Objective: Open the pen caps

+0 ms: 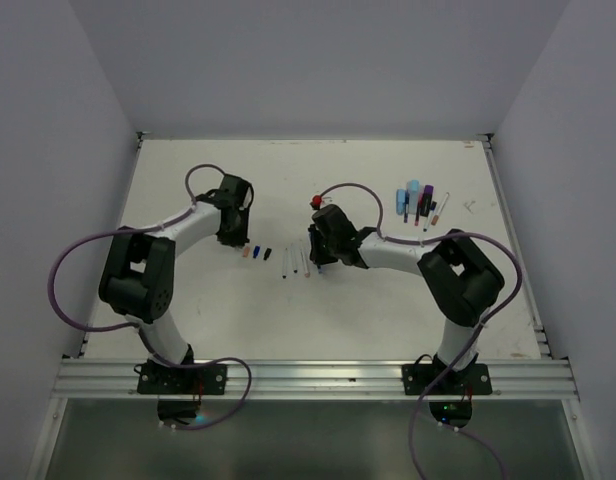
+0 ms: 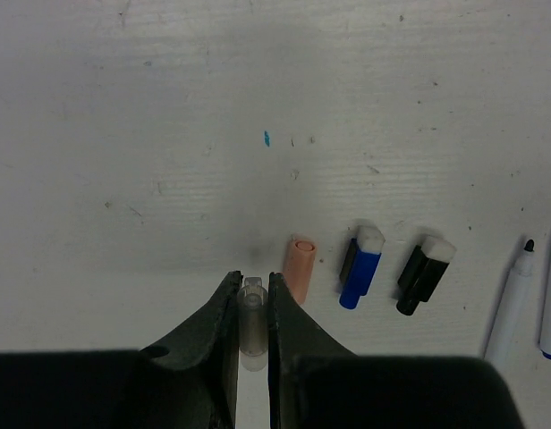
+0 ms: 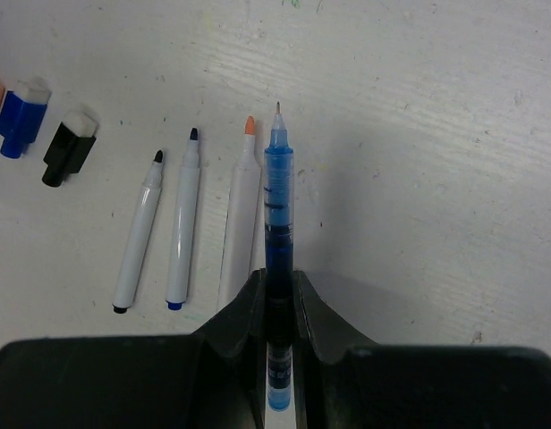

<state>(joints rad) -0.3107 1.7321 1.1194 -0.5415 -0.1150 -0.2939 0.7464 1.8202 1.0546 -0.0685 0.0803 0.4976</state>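
Observation:
The clear greyish pen cap goes down next with my left gripper and is released there, since the bare tabletop beside the orange cap lies just below that gripper.
My left gripper (image 2: 252, 284) is shut on a clear greyish pen cap (image 2: 251, 315), held just above the table. To its right lie an orange cap (image 2: 300, 268), a blue cap (image 2: 362, 266) and a black cap (image 2: 425, 274). My right gripper (image 3: 278, 281) is shut on an uncapped blue pen (image 3: 278, 188), tip pointing away. Left of it lie three uncapped white pens: black-tipped (image 3: 139, 234), blue-tipped (image 3: 183, 223), orange-tipped (image 3: 241, 214). From above, the left gripper (image 1: 231, 238) sits beside the caps (image 1: 256, 250) and the right gripper (image 1: 318, 258) next to the pens (image 1: 293, 263).
Several capped pens (image 1: 418, 203) lie grouped at the back right of the white table (image 1: 388, 310). A small red thing (image 1: 316, 201) sits behind the right wrist. A tiny white piece (image 1: 470, 207) lies near the right edge.

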